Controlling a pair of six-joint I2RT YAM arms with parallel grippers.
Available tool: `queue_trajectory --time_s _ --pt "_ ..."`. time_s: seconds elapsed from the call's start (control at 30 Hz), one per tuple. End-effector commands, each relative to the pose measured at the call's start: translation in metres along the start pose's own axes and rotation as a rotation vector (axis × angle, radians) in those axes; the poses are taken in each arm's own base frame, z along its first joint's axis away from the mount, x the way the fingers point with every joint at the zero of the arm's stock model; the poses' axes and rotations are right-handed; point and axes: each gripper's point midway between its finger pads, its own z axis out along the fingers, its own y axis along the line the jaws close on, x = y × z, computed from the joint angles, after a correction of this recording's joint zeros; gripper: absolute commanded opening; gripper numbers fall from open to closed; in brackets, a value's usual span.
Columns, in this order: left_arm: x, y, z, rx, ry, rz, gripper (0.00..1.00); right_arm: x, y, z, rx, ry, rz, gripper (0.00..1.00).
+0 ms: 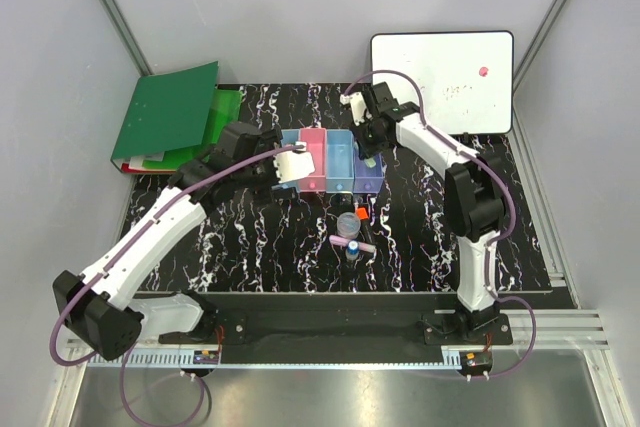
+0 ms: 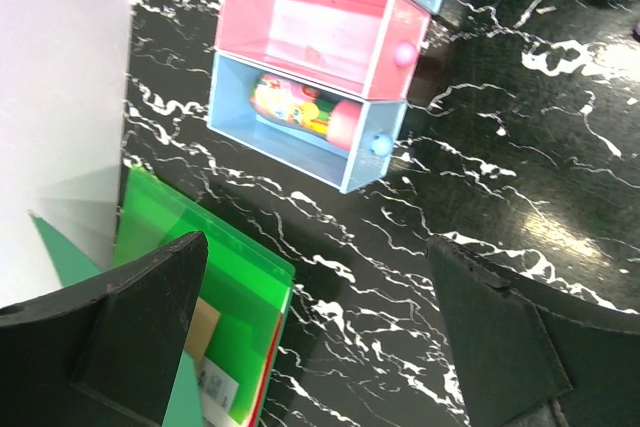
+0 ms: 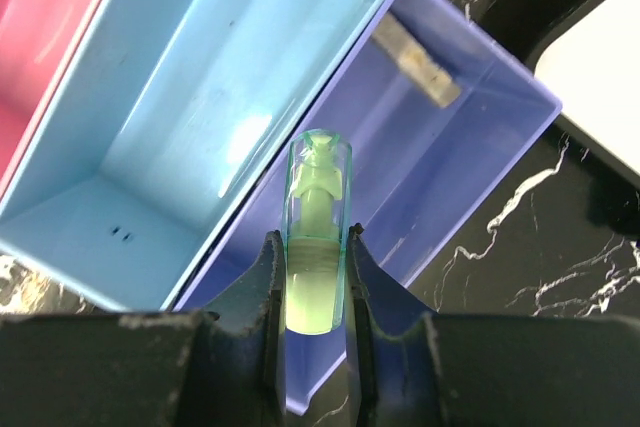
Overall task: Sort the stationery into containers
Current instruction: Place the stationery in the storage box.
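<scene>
The right gripper already holds the pen above the bin, so it moves down next between the sides of the open violet-blue bin and releases the green pen [image 3: 318, 237] inside.
Four bins stand side by side at mid-table: light blue [image 1: 291, 140], pink [image 1: 313, 159], light blue [image 1: 340, 157], violet-blue [image 1: 369, 173]. My right gripper [image 1: 371, 150] is shut on a green pen [image 3: 318, 237], tip over the violet-blue bin [image 3: 470, 137], which holds a small grey piece [image 3: 415, 62]. My left gripper [image 2: 320, 347] is open and empty, over the table beside the leftmost light blue bin [image 2: 290, 142], which holds a pink-yellow glue stick [image 2: 295, 107]. The pink bin [image 2: 310, 27] looks empty. A round clear piece [image 1: 347, 224], an orange-capped stick [image 1: 361, 214] and a pink marker [image 1: 352, 244] lie in front of the bins.
Green binders [image 1: 170, 112] lie at the back left, their edge under my left finger [image 2: 205, 297]. A whiteboard [image 1: 442, 77] leans at the back right, just behind my right arm. White walls close in the table on both sides.
</scene>
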Motion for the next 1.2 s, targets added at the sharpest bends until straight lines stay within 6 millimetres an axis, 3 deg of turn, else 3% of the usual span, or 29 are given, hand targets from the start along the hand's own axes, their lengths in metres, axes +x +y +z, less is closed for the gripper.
queue_trajectory --time_s 0.0,0.1,0.2,0.47,0.63,0.67,0.77,0.87,1.03,1.07,1.13,1.17 --pt "-0.013 0.003 -0.003 -0.023 -0.062 -0.024 0.99 -0.018 -0.001 0.009 -0.020 -0.041 -0.003 0.00" --pt "-0.014 0.002 -0.002 -0.016 -0.067 -0.041 0.99 -0.014 0.000 0.019 -0.038 -0.024 -0.007 0.01" --pt "-0.014 0.002 -0.002 -0.017 -0.070 -0.044 0.99 -0.009 -0.001 0.029 -0.036 -0.009 -0.020 0.19" --pt "-0.016 0.004 -0.003 -0.022 -0.074 -0.045 0.99 -0.005 -0.006 0.036 -0.018 0.003 -0.046 0.22" --pt "-0.017 0.003 -0.004 -0.021 -0.082 -0.053 0.99 -0.007 -0.011 0.030 0.006 -0.005 -0.067 0.43" --pt "-0.018 0.004 -0.005 -0.023 -0.086 -0.055 0.99 -0.006 -0.011 0.028 0.008 -0.004 -0.071 0.53" --pt "-0.020 0.003 -0.004 -0.018 -0.095 -0.070 0.99 -0.012 -0.014 0.016 0.028 -0.026 -0.094 0.63" --pt "-0.021 0.001 -0.002 -0.009 -0.096 -0.080 0.99 -0.022 -0.017 -0.001 0.051 -0.061 -0.112 0.65" --pt "-0.023 -0.001 0.000 0.003 -0.106 -0.092 0.99 -0.056 -0.032 -0.052 0.145 -0.168 -0.193 0.68" --pt "-0.023 -0.002 0.000 0.010 -0.108 -0.092 0.99 -0.064 -0.030 -0.072 0.149 -0.206 -0.223 0.68" --pt "-0.023 -0.013 0.005 0.045 -0.115 -0.076 0.99 -0.057 -0.026 -0.090 0.128 -0.198 -0.322 0.67" --pt "-0.024 -0.019 0.007 0.064 -0.122 -0.042 0.99 -0.058 -0.021 -0.107 0.113 -0.209 -0.410 0.67"
